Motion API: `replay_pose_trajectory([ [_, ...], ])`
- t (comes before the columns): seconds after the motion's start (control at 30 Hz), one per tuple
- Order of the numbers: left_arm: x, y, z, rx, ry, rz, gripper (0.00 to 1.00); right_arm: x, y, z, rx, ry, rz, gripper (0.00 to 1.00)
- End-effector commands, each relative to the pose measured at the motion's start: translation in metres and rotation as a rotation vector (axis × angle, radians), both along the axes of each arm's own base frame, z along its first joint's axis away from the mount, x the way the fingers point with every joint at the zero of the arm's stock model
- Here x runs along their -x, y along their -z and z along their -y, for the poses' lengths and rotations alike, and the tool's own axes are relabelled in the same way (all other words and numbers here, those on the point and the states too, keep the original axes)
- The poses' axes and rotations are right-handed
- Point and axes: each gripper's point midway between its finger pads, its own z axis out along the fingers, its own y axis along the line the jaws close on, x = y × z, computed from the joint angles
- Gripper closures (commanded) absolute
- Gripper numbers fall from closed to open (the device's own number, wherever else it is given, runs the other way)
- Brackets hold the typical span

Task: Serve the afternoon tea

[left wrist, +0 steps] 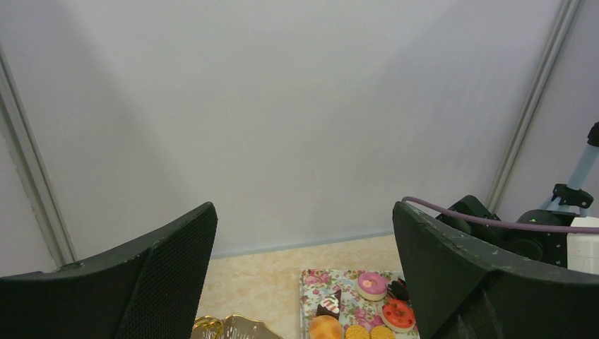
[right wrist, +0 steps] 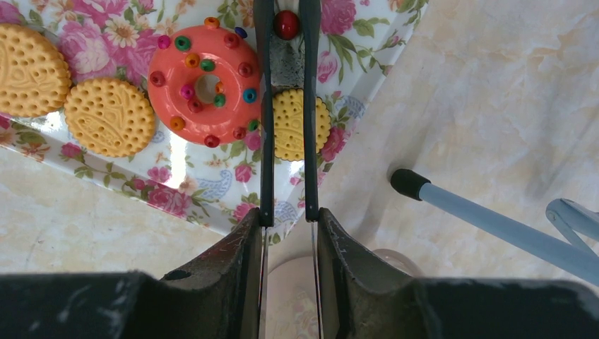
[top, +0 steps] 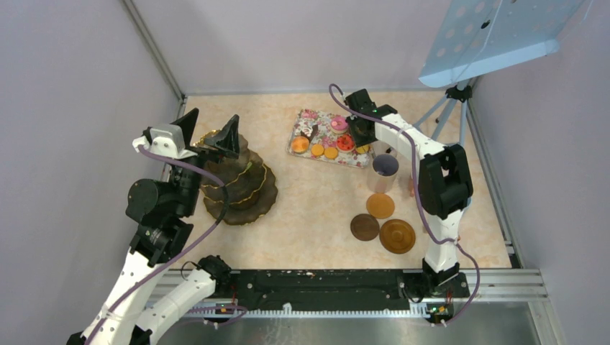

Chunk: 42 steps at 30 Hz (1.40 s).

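Observation:
The stand's middle shelf (top: 241,190) has bare room, so the robot's right gripper next needs to swing the tongs there, turning and going left in the top view, and let go of the red-topped piece.
In the right wrist view my right gripper (right wrist: 289,226) is shut on the black tongs (right wrist: 266,141). The tongs reach out over a corner of the rose tray (right wrist: 212,191). A round orange biscuit (right wrist: 288,127) lies under and between their arms, and a small red ball (right wrist: 286,23) sits between them near the tips. Beside them are a red ring cake (right wrist: 205,86) and two more biscuits (right wrist: 109,116). From above, the right gripper (top: 363,133) hovers at the tray's right end, next to the lilac mug (top: 385,171). My left gripper (top: 208,129) hangs open and empty above the gold tiered stand (top: 241,187).
Three brown round saucers (top: 380,205) lie near the right arm's base. A blue tripod leg (right wrist: 487,212) stands close to the tray's corner. A pale cup-like shape (right wrist: 289,296) shows beneath the right fingers. Walls close the back and sides.

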Motion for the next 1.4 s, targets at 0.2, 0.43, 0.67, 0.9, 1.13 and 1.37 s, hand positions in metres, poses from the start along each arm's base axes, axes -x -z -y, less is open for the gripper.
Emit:
replay_pose_trajectory([
  [0.2,0.000,-0.007,0.002,0.014,0.013,0.031,0.01,-0.003,-0.071,-0.010,-0.102,-0.010,0.146,0.83],
  [0.43,-0.002,-0.006,0.003,0.012,0.013,0.027,0.01,0.024,-0.103,-0.025,-0.112,-0.052,0.189,0.83],
  [0.67,-0.002,-0.006,0.002,0.008,0.007,0.025,0.01,0.077,-0.117,-0.060,-0.206,-0.188,0.173,0.83],
  [0.9,-0.005,-0.005,0.003,0.002,0.001,0.020,0.01,0.158,-0.135,-0.135,-0.480,-0.409,0.126,0.84],
  [1.13,-0.006,-0.003,0.001,-0.003,-0.008,0.016,0.01,0.227,-0.155,-0.197,-0.725,-0.612,0.067,0.86],
  [1.37,-0.007,-0.003,0.003,-0.003,-0.001,0.014,0.01,0.245,-0.167,-0.226,-0.880,-0.643,0.008,0.87],
])
